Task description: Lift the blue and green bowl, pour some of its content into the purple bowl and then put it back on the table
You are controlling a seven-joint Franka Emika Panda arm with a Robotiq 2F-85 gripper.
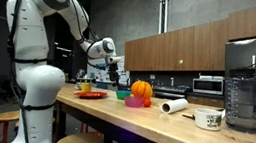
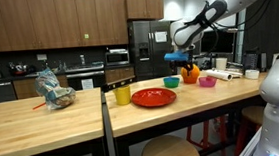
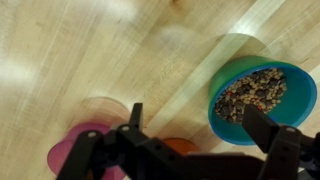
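My gripper moves down onto the blue and green bowl's near rim next. The rim lies below it, and the open fingers still need to come down on either side of that rim.
The blue and green bowl, green outside and blue inside, stands on the table, filled with brown and dark bits. It also shows in both exterior views. The purple bowl is at the wrist view's lower left, partly behind the gripper body, and shows in both exterior views. My gripper is open and empty. It hovers above the table, with one finger over the green bowl's near rim.
An orange ribbed ball sits between the bowls and shows under the gripper in the wrist view. A red plate, a yellow cup, a paper roll, a mug and a blender stand on the countertop.
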